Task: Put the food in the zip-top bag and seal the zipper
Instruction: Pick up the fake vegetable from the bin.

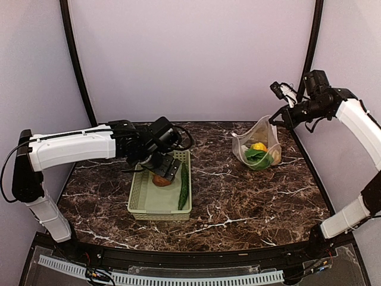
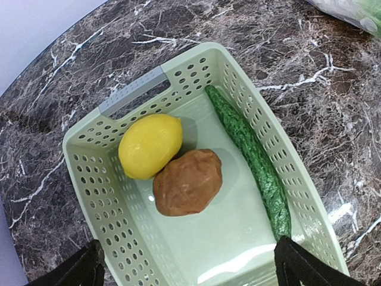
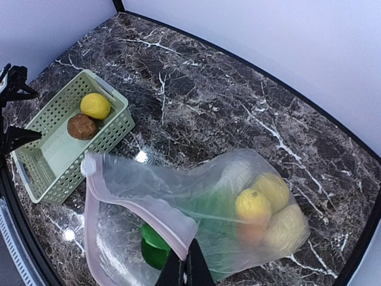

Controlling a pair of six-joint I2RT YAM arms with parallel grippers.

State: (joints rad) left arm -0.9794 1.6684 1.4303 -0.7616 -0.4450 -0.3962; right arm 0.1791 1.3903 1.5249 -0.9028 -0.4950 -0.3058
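Observation:
My open left gripper should next lower its fingers to either side of the potato and close. The brown potato (image 2: 187, 182) is below, with the basket's bare bottom toward the cucumber (image 2: 250, 155).
The pale green basket (image 2: 119, 101) holds a yellow lemon (image 2: 150, 145), a brown potato (image 2: 189, 182) and a dark green cucumber (image 2: 250, 155). My left gripper (image 2: 190, 275) is open and empty, hovering above the basket with one finger at each side of it; in the top view the left gripper (image 1: 164, 167) hides the lemon. My right gripper (image 3: 189, 265) is shut on the pinkish zipper strip (image 3: 149, 214) of the clear zip-top bag (image 3: 238, 196) and holds its mouth up and open. Inside the bag lie yellow fruits (image 3: 253, 205) and green bok choy (image 3: 155, 247). The slider tab (image 3: 89, 164) sits at the strip's end.
The bag (image 1: 259, 149) rests at the back right of the dark marble table (image 1: 238, 196), the basket (image 1: 159, 199) left of centre. Grey walls enclose the back and both sides. The right arm (image 1: 357, 119) reaches in from the right wall side.

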